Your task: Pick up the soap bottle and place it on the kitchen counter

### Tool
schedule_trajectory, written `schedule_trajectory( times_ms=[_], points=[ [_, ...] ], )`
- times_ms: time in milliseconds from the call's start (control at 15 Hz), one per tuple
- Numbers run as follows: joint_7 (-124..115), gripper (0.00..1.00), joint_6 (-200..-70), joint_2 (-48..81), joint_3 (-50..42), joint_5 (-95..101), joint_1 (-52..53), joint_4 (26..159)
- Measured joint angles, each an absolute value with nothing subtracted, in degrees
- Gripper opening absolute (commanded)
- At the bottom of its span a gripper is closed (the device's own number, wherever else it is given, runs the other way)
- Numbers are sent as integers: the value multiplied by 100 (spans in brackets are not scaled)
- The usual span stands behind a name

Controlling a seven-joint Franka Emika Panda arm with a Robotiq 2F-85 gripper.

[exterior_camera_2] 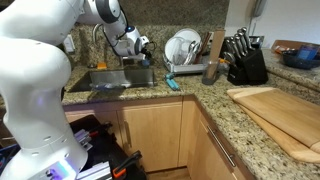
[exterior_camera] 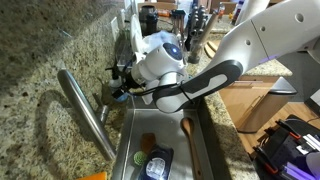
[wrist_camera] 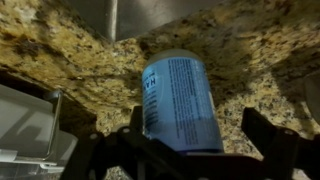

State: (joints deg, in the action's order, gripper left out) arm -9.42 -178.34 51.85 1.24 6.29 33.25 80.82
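Note:
Next, my gripper eases over the near end of the soap bottle and then closes its fingers on the bottle's sides, because the bottle is lined up with the open fingers but still ahead of them.
The soap bottle [wrist_camera: 180, 100], translucent blue with a blue printed label, fills the middle of the wrist view and rests against the speckled granite kitchen counter [wrist_camera: 60, 50]. My gripper [wrist_camera: 195, 122] is open just short of it. The left finger is close to the bottle and the right finger stands clear, with bare granite showing between them. In both exterior views the gripper [exterior_camera: 120, 85] [exterior_camera_2: 141, 46] is at the counter behind the sink, by the faucet. The gripper partly hides the bottle there.
A steel faucet [exterior_camera: 85, 110] arches over the sink [exterior_camera: 205, 150], which holds a dark bottle [exterior_camera: 158, 165] and a wooden utensil [exterior_camera: 186, 128]. A dish rack with plates [exterior_camera_2: 183, 50], a metal cup [exterior_camera_2: 211, 71], a knife block [exterior_camera_2: 245, 60], a teal brush [exterior_camera_2: 172, 84] and a cutting board [exterior_camera_2: 285, 115] stand on the counter.

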Motion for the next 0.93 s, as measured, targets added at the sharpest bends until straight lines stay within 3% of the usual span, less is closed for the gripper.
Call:
schedule_trajectory(
  times_ms=[933],
  points=[
    [-210,100,-17878,6204,79,816,3311,6501]
  ],
)
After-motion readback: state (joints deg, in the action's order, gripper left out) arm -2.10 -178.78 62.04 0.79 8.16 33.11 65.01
